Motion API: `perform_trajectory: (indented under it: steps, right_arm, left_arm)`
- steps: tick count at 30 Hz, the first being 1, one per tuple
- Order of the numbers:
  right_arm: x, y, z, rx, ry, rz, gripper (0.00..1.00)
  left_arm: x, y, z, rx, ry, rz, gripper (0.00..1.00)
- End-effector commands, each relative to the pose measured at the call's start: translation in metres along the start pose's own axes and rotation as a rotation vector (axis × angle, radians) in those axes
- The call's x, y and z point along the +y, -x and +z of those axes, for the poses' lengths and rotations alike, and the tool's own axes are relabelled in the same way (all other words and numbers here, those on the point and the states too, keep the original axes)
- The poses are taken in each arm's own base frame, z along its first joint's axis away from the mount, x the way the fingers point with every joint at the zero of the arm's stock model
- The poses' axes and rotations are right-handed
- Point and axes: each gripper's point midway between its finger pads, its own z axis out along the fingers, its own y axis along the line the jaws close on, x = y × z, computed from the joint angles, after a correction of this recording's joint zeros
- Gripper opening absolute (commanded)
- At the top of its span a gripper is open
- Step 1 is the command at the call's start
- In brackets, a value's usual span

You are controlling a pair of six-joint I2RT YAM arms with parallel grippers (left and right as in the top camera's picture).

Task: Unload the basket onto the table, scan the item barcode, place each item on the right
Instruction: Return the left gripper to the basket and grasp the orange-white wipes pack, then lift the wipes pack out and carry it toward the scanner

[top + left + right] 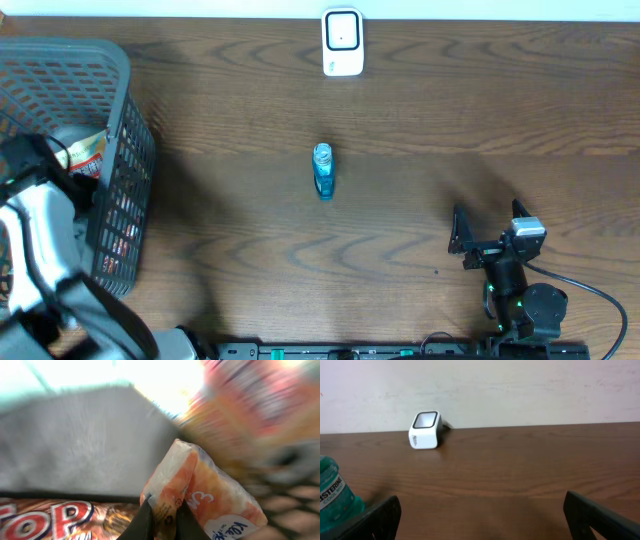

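Observation:
The left gripper should next rise from the basket (pixel 120 90), move across past the mouthwash bottle and go down to release the packet on the tabletop beside it, because that wood is bare.
In the left wrist view my left gripper (pixel 164 510) is shut on the corner of an orange-and-white soft packet (pixel 210 495) with blue lettering, pinched between both black fingers. From overhead, the left arm reaches into the grey basket (pixel 120 90) at the far left, and its fingers are hidden there. The white barcode scanner (pixel 342 42) stands at the table's far edge, also seen from the right wrist as the scanner (pixel 425 430). My right gripper (pixel 462 240) is raised at the front right, open (pixel 482 510) with nothing between its fingers.
A blue mouthwash bottle (pixel 323 170) stands upright mid-table; its edge (pixel 335 497) shows at the right wrist view's left. Inside the basket are a brown snack bag with red letters (pixel 50 520) and other packets (pixel 88 150). A cable (pixel 600 295) trails from the right arm.

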Motion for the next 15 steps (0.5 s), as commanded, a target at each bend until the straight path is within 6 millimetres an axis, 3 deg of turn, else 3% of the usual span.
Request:
perform_trajectory:
  steps: [1, 4, 8, 12, 15]
  right_arm:
    - [0.002, -0.002, 0.000, 0.007, 0.009, -0.008, 0.99]
    - [0.002, -0.002, 0.000, 0.006, 0.009, -0.008, 0.99]
    - [0.002, -0.002, 0.000, 0.006, 0.009, -0.008, 0.99]
    - [0.002, -0.002, 0.000, 0.006, 0.009, -0.008, 0.99]
    - [0.002, -0.002, 0.000, 0.006, 0.009, -0.008, 0.99]
  left_arm:
    - [-0.020, 0.031, -0.074, -0.207, -0.133, 0.011, 0.07]
    - [-0.024, 0.035, -0.120, -0.315, -0.224, -0.014, 0.07]
    - [-0.022, 0.031, -0.167, -0.417, -0.327, -0.060, 0.07]
    - [-0.027, 0.015, -0.210, -0.461, -0.481, -0.072, 0.07]
    - [-0.048, -0.008, -0.244, -0.456, -0.666, 0.007, 0.07]
